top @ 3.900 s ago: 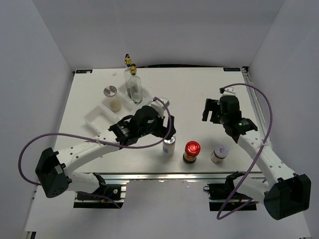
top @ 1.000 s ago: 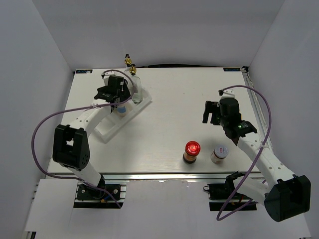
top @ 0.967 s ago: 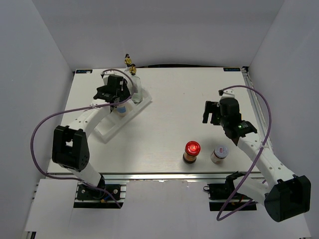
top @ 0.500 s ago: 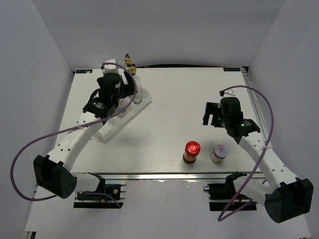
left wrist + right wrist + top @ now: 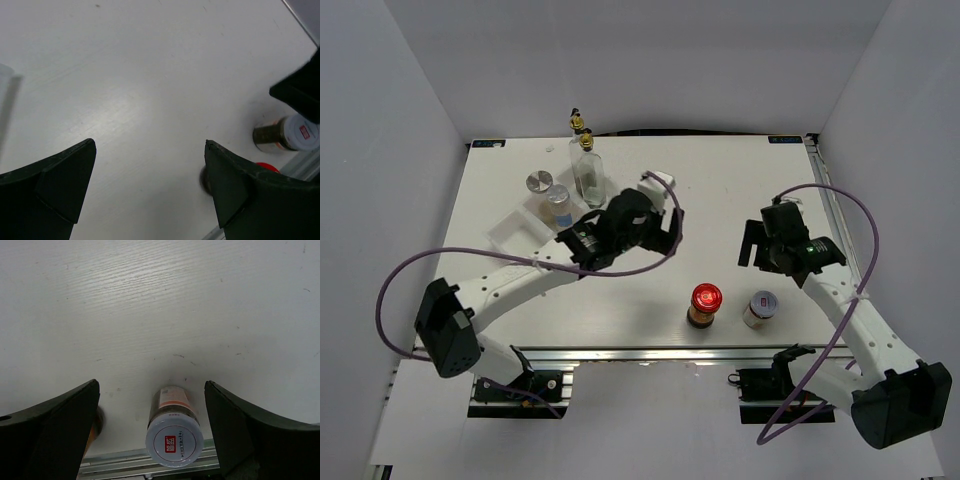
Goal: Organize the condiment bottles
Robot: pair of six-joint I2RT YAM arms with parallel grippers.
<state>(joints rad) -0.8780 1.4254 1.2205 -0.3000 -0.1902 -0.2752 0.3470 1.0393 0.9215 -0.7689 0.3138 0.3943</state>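
Note:
The jar still stands outside the white rack, so my left gripper will next go back toward the front bar and down around the jar's red lid (image 5: 706, 297) (image 5: 268, 167).
Two silver-lidded shakers (image 5: 541, 183) (image 5: 558, 201) stand in the white rack (image 5: 512, 232) at the back left. One clear cruet (image 5: 588, 176) stands at the rack's far end and another cruet (image 5: 578, 124) behind it. The red-lidded jar (image 5: 706, 303) and the white-lidded jar (image 5: 760, 308) stand near the front edge. My left gripper (image 5: 665, 232) (image 5: 150, 142) hangs open over bare table mid-way, holding nothing; the white-lidded jar (image 5: 292, 134) shows ahead of it. My right gripper (image 5: 757, 250) (image 5: 151, 383) is open above and just behind the white-lidded jar (image 5: 173, 426), apart from it.
The table's metal front rail (image 5: 150, 462) runs just beyond the two jars. The right arm (image 5: 300, 90) shows dark at the edge of the left wrist view. The enclosure's walls close in the table at the back and sides.
My left arm has swung from the rack to the table's middle, leaving the second shaker standing in the rack. My right gripper has shifted nearer the white-lidded jar.

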